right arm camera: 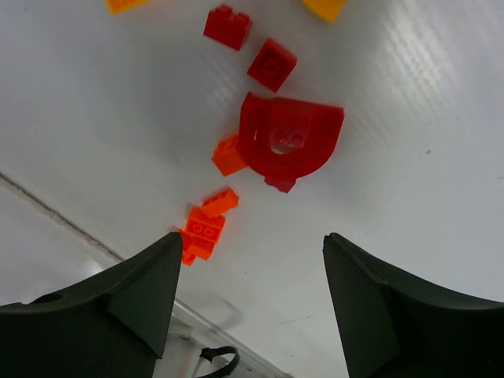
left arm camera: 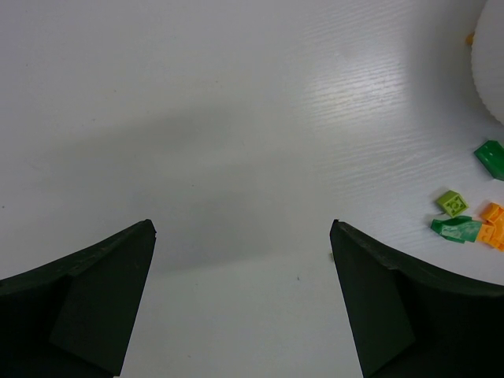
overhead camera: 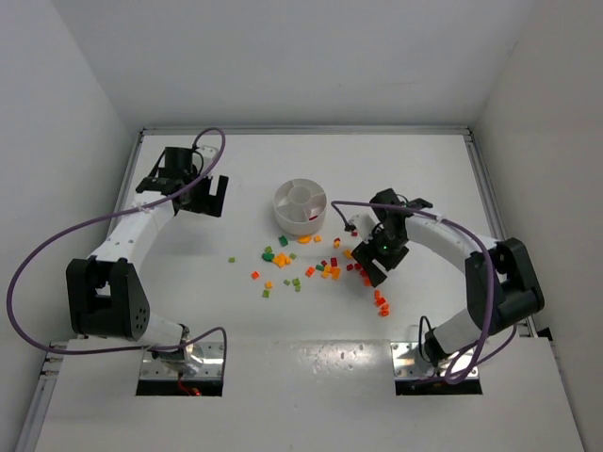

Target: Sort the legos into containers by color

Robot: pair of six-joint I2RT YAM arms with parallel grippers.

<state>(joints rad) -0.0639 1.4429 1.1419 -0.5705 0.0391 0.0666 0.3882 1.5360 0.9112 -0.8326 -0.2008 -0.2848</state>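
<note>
My right gripper isn't low and far enough forward yet. It will next lower and move forward over the curved red piece (right arm camera: 288, 140), with one finger beside each end.
The round white dish (overhead camera: 301, 205) stands at the middle of the table, and one wedge holds a red piece (overhead camera: 314, 215). Red, orange and green legos (overhead camera: 325, 268) lie scattered in front of it. My right gripper (overhead camera: 373, 270) hovers open over the right end of the scatter. In its wrist view the gripper (right arm camera: 252, 240) has nothing between the fingers; a curved red piece (right arm camera: 290, 142), two small red bricks (right arm camera: 272, 64) and orange bricks (right arm camera: 203, 232) lie ahead. My left gripper (overhead camera: 210, 196) is open left of the dish, over bare table (left arm camera: 242, 227), with green bricks (left arm camera: 457, 228) to its right.
A string of orange bricks (overhead camera: 381, 303) trails toward the right arm's base. A lone green brick (overhead camera: 232, 260) lies left of the scatter. The dish wall (left arm camera: 494, 75) shows at the left wrist view's right edge. A table seam (right arm camera: 47, 206) runs behind the right gripper. White walls enclose the table.
</note>
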